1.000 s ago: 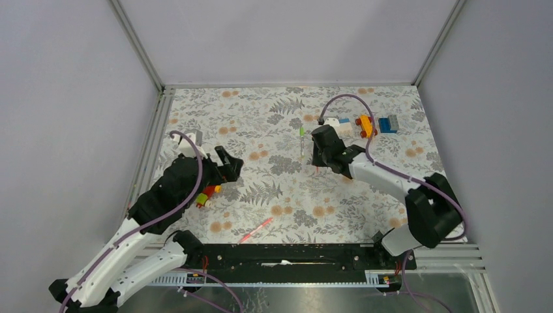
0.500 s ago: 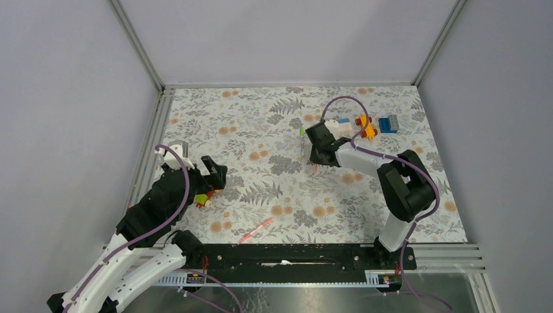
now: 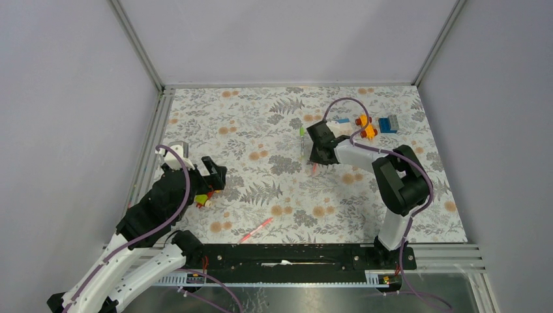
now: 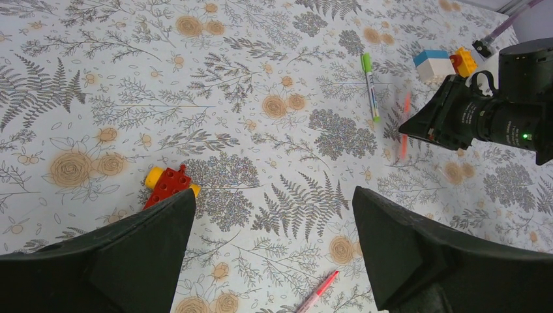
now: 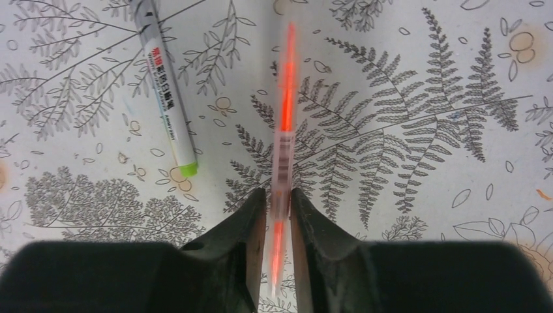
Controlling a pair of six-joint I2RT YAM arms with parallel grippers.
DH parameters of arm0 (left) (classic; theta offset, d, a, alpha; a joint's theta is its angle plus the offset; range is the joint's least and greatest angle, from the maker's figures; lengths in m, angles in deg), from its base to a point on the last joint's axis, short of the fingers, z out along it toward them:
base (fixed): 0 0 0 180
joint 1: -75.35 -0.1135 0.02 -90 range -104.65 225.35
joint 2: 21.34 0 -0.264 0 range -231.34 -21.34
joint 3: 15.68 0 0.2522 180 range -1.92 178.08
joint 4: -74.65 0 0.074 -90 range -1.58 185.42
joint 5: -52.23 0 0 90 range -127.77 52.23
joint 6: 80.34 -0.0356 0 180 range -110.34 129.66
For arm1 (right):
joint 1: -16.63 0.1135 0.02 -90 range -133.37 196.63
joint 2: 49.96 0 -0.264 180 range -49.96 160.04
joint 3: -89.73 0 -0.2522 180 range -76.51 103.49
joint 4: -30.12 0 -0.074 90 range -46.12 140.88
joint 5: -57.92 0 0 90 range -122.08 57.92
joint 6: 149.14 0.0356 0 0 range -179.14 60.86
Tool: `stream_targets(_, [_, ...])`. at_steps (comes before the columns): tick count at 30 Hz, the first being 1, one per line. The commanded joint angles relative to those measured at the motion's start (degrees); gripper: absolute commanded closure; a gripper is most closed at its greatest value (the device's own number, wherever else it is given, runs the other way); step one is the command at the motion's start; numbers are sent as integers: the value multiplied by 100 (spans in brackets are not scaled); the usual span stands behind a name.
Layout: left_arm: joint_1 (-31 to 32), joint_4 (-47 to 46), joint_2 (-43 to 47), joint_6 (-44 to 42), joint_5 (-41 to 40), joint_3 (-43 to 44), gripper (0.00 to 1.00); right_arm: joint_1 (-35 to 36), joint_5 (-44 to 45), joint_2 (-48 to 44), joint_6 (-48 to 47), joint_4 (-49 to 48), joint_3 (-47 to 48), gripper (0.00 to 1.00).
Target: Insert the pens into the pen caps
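The left gripper moves down, back and to the right in the top view onto the second pink pen's middle (image 3: 255, 230) (image 4: 308, 304) next, since it lies near the front edge.
My right gripper (image 3: 317, 156) is just letting go of a pink-red pen (image 5: 283, 150), which runs lengthwise between the fingers (image 5: 251, 222) and sticks out ahead of them, blurred. It also shows in the left wrist view (image 4: 404, 127). A white pen with a green end (image 5: 163, 91) lies on the mat just left of it (image 3: 302, 140). A second pink pen (image 3: 255, 230) lies near the front edge, below my left gripper (image 4: 272, 195), which is open and empty over the mat's left side (image 3: 215, 176). I see no loose pen caps.
A red-yellow toy block (image 4: 168, 184) lies by my left finger (image 3: 203, 199). At the back right are a white-blue block (image 3: 339, 120), an orange-red toy (image 3: 365, 126) and a blue block (image 3: 389, 123). Metal rails border the flowered mat (image 3: 261, 117).
My left gripper has drawn back toward the left and near side. My right arm has lowered its gripper toward the mat with the pink pen held in it.
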Motion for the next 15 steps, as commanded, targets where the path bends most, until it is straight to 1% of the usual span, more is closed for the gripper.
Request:
stream_targets(1, [-9,-94,41,-139,-133,1,1,-63,-155,4,81,27,299,69])
stream_targets(5, [-17,-93,45,-147,-115,2,1,-78,-253,-106,25,18,330,56])
stream_targets(7, [-28,-102,40,-166,-91,1,1,-88,-339,-275,-67,17,344,52])
stream_targets(11, [-26,-102,22,-190,-44,1,1,-81,-418,-581,-284,21,276,48])
stream_targets(15, [-27,-142,14,-234,115,-3,1,-79,-360,-1012,-509,28,-8,43])
